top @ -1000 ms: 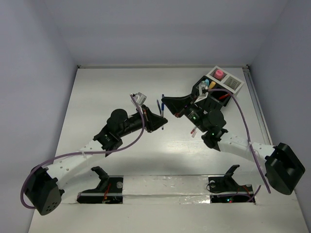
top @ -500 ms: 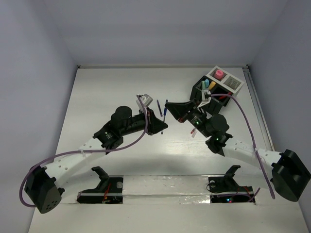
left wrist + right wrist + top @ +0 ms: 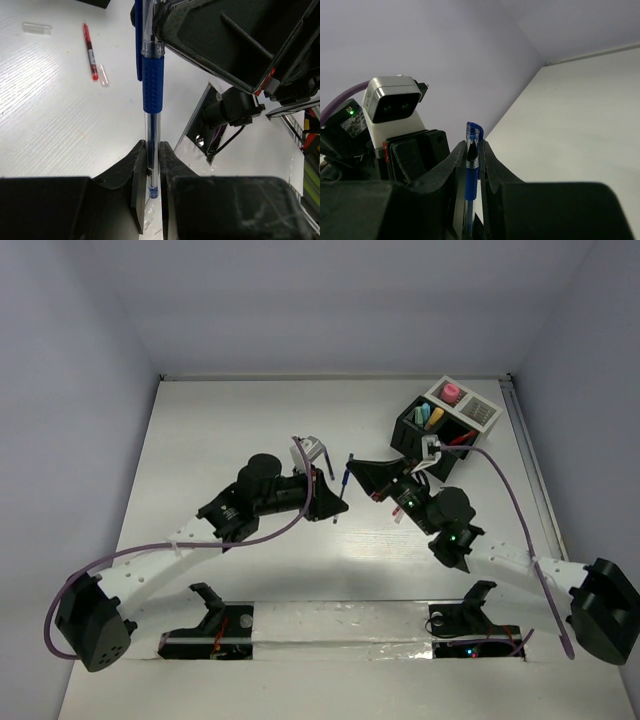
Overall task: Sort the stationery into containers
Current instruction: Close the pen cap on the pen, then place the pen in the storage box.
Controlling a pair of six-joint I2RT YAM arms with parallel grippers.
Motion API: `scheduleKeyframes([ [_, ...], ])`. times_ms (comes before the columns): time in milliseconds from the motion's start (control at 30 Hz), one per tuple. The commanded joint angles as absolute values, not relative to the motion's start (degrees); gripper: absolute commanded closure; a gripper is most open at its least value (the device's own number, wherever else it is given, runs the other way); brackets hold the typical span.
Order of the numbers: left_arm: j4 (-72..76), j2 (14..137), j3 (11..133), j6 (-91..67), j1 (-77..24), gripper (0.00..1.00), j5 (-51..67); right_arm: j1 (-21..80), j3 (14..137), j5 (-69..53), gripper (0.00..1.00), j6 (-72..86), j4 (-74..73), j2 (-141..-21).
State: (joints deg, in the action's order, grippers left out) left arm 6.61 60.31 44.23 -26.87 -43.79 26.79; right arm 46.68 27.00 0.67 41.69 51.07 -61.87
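Note:
The organizer's black section [image 3: 453, 432] is outward of my right gripper, to its right in the top view, and already holds a red pen. I should swing over that section, lower and release.
A dark blue pen [image 3: 345, 478] with a clear barrel is held between both grippers above the table's middle. My left gripper [image 3: 335, 502] is shut on its rear end; the left wrist view shows the pen [image 3: 153, 85] clamped in the jaws [image 3: 150, 150]. My right gripper [image 3: 353, 466] is shut on its capped end [image 3: 472, 145]. The black organizer [image 3: 412, 436] with its white section [image 3: 478, 410] stands at the far right. It holds teal and yellow markers [image 3: 428, 417], a red pen [image 3: 460, 438] and a pink-capped bottle [image 3: 451, 393].
A red pen [image 3: 90, 51] lies on the table with a clear cap [image 3: 102, 76] beside it. It also shows under my right arm [image 3: 398, 514]. Another clear cap [image 3: 37, 28] lies farther off. A second dark pen [image 3: 329, 453] lies beyond my left wrist.
Both grippers and the blue pen between them have shifted a little to the right and toward the near edge. My left arm has stretched further out; my right arm has drawn back.

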Motion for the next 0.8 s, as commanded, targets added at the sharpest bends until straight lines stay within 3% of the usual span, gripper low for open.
scheduleKeyframes([
  [0,32.0,59.2,49.7,-28.7,-41.9,1.0,19.5,51.9,24.7,-5.5,1.0,38.8,30.7,-59.0],
  [233,31.6,58.2,37.1,-28.7,-44.1,0.99,15.9,48.1,37.3,14.8,1.0,29.8,21.4,-57.8],
  [433,25.8,53.4,31.8,-24.4,-48.1,0.75,5.7,36.2,46.0,13.2,1.0,29.2,20.9,-63.7],
  [533,26.4,51.4,30.0,-22.9,-48.6,0.58,4.7,30.4,49.2,14.8,1.0,27.2,19.8,-65.9],
  [633,27.5,50.2,28.4,-21.5,-48.6,0.5,4.2,25.8,50.8,16.3,1.0,25.8,19.2,-66.9],
  [767,30.8,49.7,26.0,-20.7,-48.6,0.23,4.7,17.2,51.5,23.5,1.0,22.5,19.4,-68.7],
])
